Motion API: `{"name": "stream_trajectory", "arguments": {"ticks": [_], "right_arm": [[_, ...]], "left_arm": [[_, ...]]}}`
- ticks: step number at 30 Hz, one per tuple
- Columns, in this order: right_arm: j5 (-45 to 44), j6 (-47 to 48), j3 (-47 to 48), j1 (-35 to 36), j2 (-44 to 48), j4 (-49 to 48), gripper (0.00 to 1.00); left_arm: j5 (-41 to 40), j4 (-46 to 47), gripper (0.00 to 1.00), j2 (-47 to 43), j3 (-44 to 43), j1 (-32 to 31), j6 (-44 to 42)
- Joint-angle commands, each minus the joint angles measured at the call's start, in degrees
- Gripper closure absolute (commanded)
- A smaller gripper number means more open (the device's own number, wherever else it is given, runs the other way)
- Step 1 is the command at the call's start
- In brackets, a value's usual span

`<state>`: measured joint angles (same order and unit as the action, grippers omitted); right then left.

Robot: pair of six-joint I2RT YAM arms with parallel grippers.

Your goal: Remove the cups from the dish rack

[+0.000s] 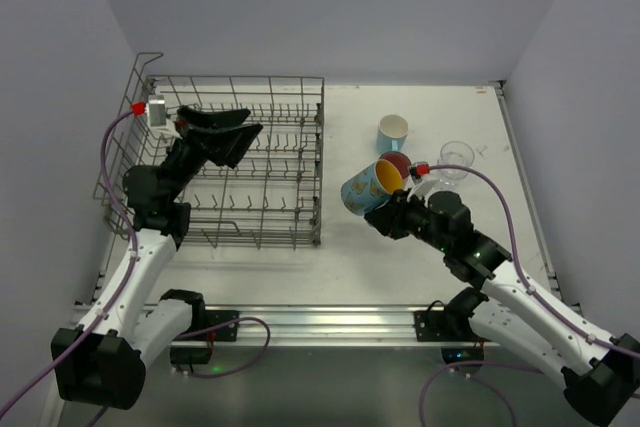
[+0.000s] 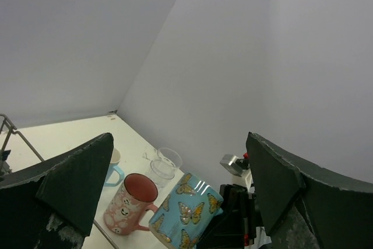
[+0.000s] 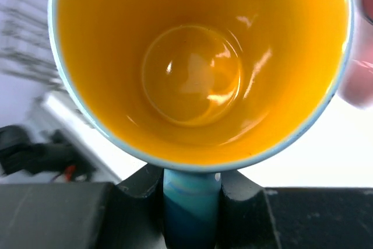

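The blue mug (image 1: 366, 188) is hanging at a tilt. I should next turn it level with my right gripper, then lower it onto bare tabletop on the near side of the pink mug and let go.
The grey wire dish rack (image 1: 300, 209) fills the table's left half, and no cup shows among its tines. My left gripper (image 1: 228, 133) hovers over its back part, open and holding nothing (image 2: 179, 141). My right gripper (image 1: 393, 210) is shut on the handle (image 3: 191, 208) of a blue butterfly mug (image 1: 366, 188) with a yellow inside (image 3: 198, 68). The mug is lifted and tilted just right of the rack. Behind it on the table stand a pink mug (image 1: 397, 161), a light blue cup (image 1: 392, 131) and a clear glass (image 1: 457, 158).
The white table (image 1: 439, 271) is walled by grey panels at the back and on both sides. A metal rail (image 1: 330, 319) with cables runs along the near edge. The rack's taller looped side (image 1: 140, 77) rises at the far left.
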<state>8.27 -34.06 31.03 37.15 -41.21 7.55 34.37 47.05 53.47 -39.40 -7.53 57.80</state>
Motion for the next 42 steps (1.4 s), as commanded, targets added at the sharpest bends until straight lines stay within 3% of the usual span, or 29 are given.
{"name": "stream_trajectory", "arguments": {"ticks": [1,10,17,22,42], "right_arm": [[-14.22,-0.03,1.58,2.83,1.66,0.88,1.00],[-43.47,-7.94,3.16,18.83,-4.92,10.37,1.00],[-54.92,-16.99,5.62,26.22,-11.43,19.40,1.00],[-58.37,-22.79,5.63,26.40,-13.28,23.56,1.00],[-60.04,-24.12,5.27,26.22,-23.03,19.25,1.00]], "left_arm": [[1.05,1.55,0.00,0.23,0.99,0.41,-0.41],[1.49,2.70,0.00,0.58,2.92,0.41,-0.41],[2.28,3.23,0.00,1.28,3.89,0.41,-0.32],[2.19,3.66,0.00,1.46,4.68,0.41,-0.23],[2.63,4.46,0.00,1.11,5.47,0.41,-0.23]]}}
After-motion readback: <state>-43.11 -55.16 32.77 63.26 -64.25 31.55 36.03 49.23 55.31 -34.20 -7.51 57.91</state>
